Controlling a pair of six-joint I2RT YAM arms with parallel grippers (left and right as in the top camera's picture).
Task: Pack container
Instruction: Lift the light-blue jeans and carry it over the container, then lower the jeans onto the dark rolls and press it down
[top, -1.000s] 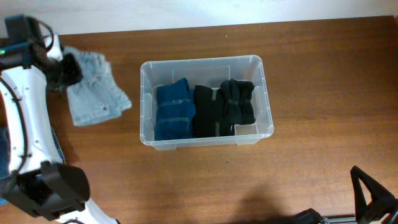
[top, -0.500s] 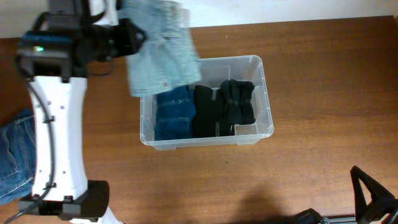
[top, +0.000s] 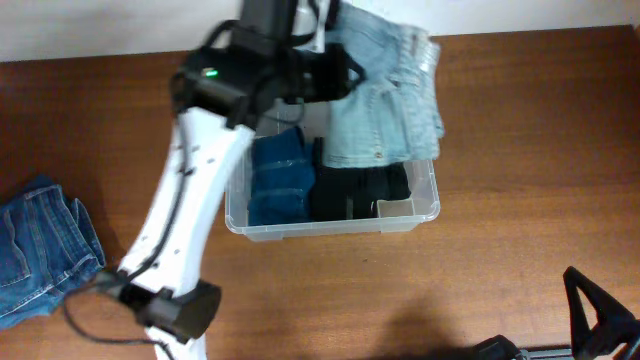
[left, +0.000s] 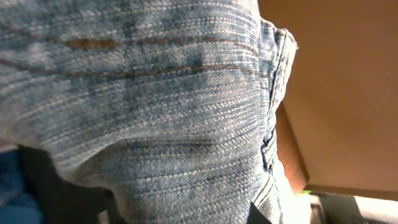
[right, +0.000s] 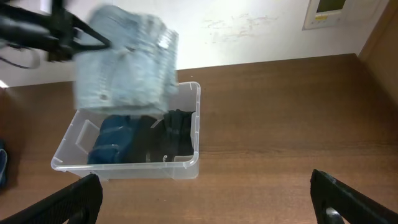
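Observation:
My left gripper will next move down toward the black garments below it in the container and let go of the denim shorts there, because the shorts hang over that spot.
The clear plastic container (top: 330, 222) sits mid-table and holds a folded blue garment (top: 277, 180) and black garments (top: 355, 190). It also shows in the right wrist view (right: 124, 163). My left gripper (top: 335, 75) is shut on light blue denim shorts (top: 385, 95) and holds them in the air over the container's back right part. The denim (left: 155, 106) fills the left wrist view and hides the fingers. In the right wrist view the shorts (right: 124, 62) hang above the tub. My right gripper (right: 205, 199) is open and empty, high above the front right edge.
A pair of darker blue jeans (top: 40, 245) lies at the table's left edge. A pale wall runs behind the table's far edge. The left arm (top: 190, 200) reaches across the left half of the table.
My left arm has swung right with the light denim shorts, from the container's left rear corner to above its right rear part. The right arm has not moved.

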